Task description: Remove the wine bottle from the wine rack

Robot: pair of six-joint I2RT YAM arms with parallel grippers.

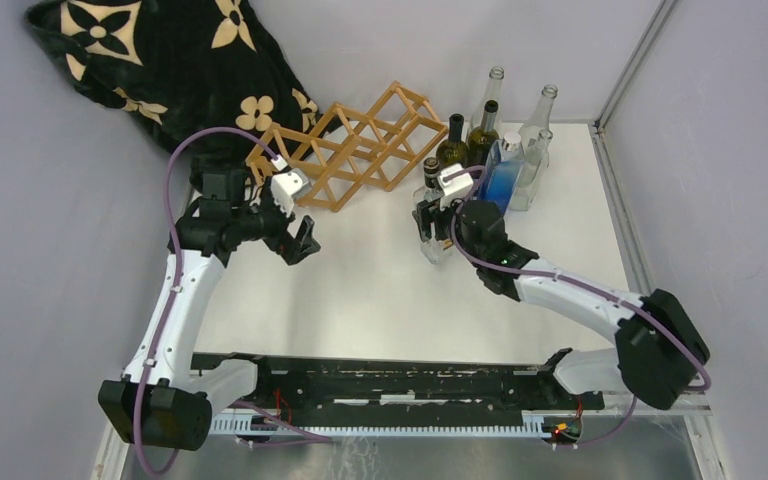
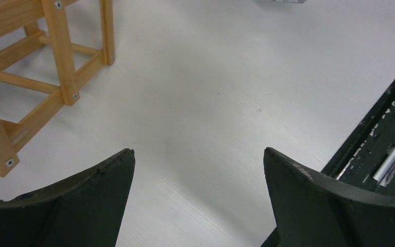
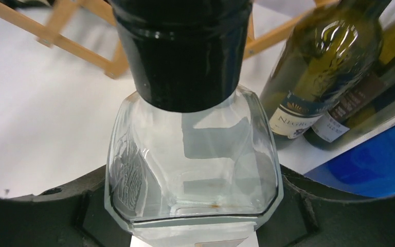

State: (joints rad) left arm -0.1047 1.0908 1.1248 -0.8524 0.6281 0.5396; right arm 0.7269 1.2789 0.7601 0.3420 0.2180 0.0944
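I will lower my right gripper and ease it outward to the table beside the dark green bottles, because the clear square glass bottle is already off the rack (image 1: 360, 150).
The light wooden wine rack (image 1: 360, 150) stands at the back middle of the table, and no bottle shows in its cells. My right gripper (image 1: 430, 232) is shut on a clear square glass bottle with a black cap (image 1: 431, 170) that stands upright to the right of the rack. In the right wrist view the bottle (image 3: 185, 154) fills the space between my fingers (image 3: 46, 216), with the rack (image 3: 56, 31) behind it. My left gripper (image 1: 303, 240) is open and empty, high over the table just in front of the rack's left end (image 2: 61, 67).
Dark green wine bottles (image 1: 452, 145), tall clear bottles (image 1: 538, 115) and a blue bottle (image 1: 500, 175) cluster at the back right, close behind my right gripper. A black patterned cloth (image 1: 160, 60) hangs at the back left. A black rail (image 1: 380, 385) runs along the near edge.
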